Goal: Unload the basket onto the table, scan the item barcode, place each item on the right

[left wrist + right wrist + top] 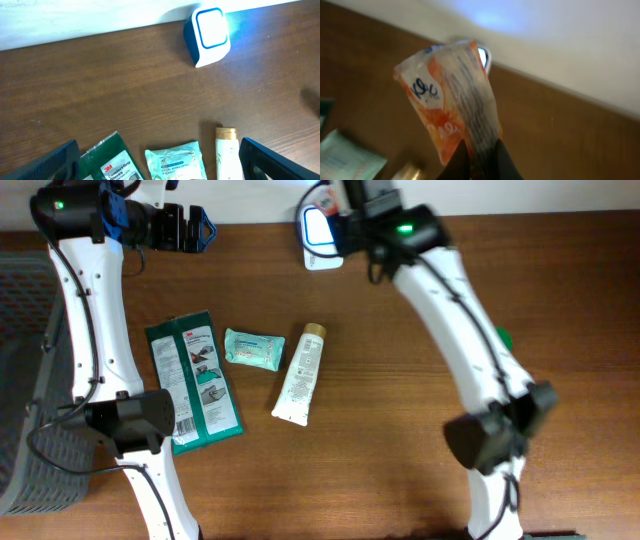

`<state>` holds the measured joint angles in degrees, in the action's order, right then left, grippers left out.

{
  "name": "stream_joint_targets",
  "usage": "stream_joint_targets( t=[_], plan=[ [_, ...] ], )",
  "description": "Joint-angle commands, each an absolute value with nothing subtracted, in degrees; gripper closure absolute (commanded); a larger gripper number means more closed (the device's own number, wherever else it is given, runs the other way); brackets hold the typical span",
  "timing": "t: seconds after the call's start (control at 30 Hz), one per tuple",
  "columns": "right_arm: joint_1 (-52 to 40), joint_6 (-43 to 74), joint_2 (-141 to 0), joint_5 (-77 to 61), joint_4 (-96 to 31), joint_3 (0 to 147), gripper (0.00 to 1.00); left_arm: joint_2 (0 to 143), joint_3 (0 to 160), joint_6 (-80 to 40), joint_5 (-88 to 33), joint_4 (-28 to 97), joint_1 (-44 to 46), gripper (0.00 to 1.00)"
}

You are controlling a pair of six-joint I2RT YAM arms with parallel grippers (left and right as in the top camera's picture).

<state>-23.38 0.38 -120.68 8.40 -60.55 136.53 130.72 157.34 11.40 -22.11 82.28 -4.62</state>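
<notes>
The packet in my right gripper swings back from the scanner (322, 228) next. It then comes down for release, since tabletop by something green lies below the gripper, to its right in the overhead view.
My right gripper (480, 156) is shut on the lower edge of an orange-and-white plastic packet (451, 95), holding it up in front of the white, blue-rimmed scanner (322, 228). The packet hides most of the scanner (484, 56) in the right wrist view, and blue light glows on the wall behind. From overhead the packet (324, 194) shows only as a small red-and-white bit beside the right gripper (345, 202). My left gripper (196, 228) hovers open at the back left, holding nothing. Its view shows the scanner (210, 34) far ahead of the left gripper (162, 161).
A green 3M gloves pack (193, 380), a teal wipes packet (253, 348) and a white tube with a gold cap (301, 375) lie mid-table. A dark mesh basket (30, 380) stands at the left edge. Something green (503, 337) peeks from behind the right arm.
</notes>
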Motion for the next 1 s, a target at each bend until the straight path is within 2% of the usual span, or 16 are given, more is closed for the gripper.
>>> stream_joint_targets(
  t=[0.0,0.2,0.3,0.43,0.73,0.97],
  plan=[
    [-20.4,11.7,-114.2,5.5,-70.7,137.1,0.96,130.1,157.8,12.3,-22.7,82.2,-4.7,0.01],
    [-12.8,19.0,-113.8,5.5,-88.9,135.8,0.96,130.1,157.8,12.3,-22.7,82.2,-4.7,0.01],
    [-10.1,19.3,-114.8,5.6,-89.6,132.2,0.96,130.1,157.8,12.3,-22.7,82.2,-4.7,0.01],
    [-5.9,20.5,-115.0,5.6,-82.8,121.7,0.96,130.1,157.8,12.3,-22.7,82.2,-4.7,0.01],
    [-0.1,20.4,-115.0,5.5,-55.1,96.9,0.96,130.1,157.8,12.3,-22.7,82.2,-4.7,0.01],
    [0.1,20.4,-115.0,5.4,-52.0,95.3,0.96,130.1,157.8,12.3,-22.7,82.2,-4.7,0.01]
  ],
)
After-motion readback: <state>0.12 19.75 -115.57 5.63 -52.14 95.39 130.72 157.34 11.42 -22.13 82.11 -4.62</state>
